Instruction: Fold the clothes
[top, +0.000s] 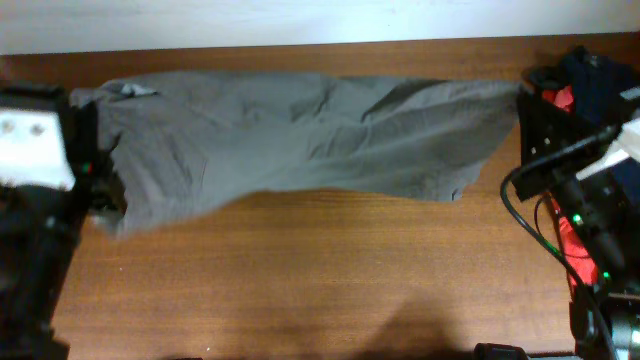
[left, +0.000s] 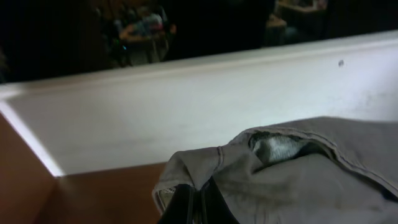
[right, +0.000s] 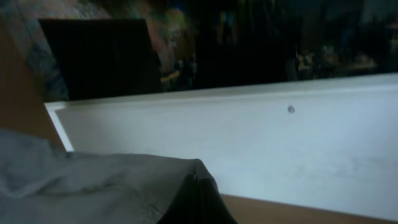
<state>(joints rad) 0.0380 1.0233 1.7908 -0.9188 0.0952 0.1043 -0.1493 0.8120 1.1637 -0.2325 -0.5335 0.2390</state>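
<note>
The shorts hang stretched, so the left gripper next needs to swing outward and down and let go of the end of the shorts (top: 300, 130) on the table's far strip (top: 220, 60).
The grey-olive shorts (top: 300, 130) hang stretched between my two grippers across the far half of the brown table (top: 300, 270). My left gripper (top: 95, 105) is shut on the left end of the shorts; its wrist view shows the fingers (left: 198, 202) pinching the fabric (left: 298, 180), with pale lining showing in a fold. My right gripper (top: 525, 95) is shut on the right end; its wrist view shows the fingers (right: 194, 186) pinching a corner of the cloth (right: 93, 186).
A red garment (top: 562, 100) and a navy-blue garment (top: 600, 80) lie at the table's right edge under the right arm. A white wall (top: 300, 20) runs along the table's far edge.
</note>
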